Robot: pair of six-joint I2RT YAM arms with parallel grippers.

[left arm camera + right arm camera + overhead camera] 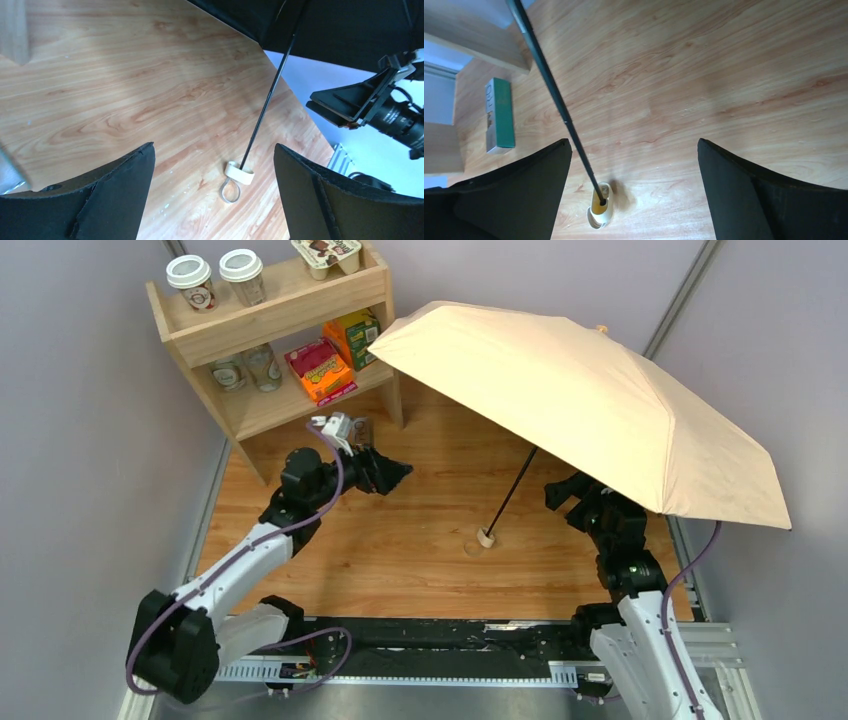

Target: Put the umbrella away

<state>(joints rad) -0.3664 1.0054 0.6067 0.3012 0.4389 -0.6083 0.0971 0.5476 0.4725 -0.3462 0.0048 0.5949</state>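
Note:
The umbrella's bare stem between canopy (pixel 590 400) and handle comes between my left gripper's fingers next, as the gripper reaches to the right in the top view.
The umbrella stands open on the wooden table. Its beige canopy (pixel 590 400) spreads over the right half, tilted. Its thin black shaft (pixel 513 488) slants down to the small white knob handle (pixel 486 537) with a loop strap, resting on the table. The handle also shows in the left wrist view (pixel 239 173) and in the right wrist view (pixel 601 204). My left gripper (pixel 400 472) is open and empty, left of the shaft. My right gripper (pixel 556 492) is open and empty under the canopy, right of the shaft; the shaft (pixel 554 100) passes near its left finger.
A wooden shelf (pixel 275 315) stands at the back left with cups, jars and snack boxes. A green box (pixel 500 115) shows by the shelf foot in the right wrist view. Grey walls close in left and right.

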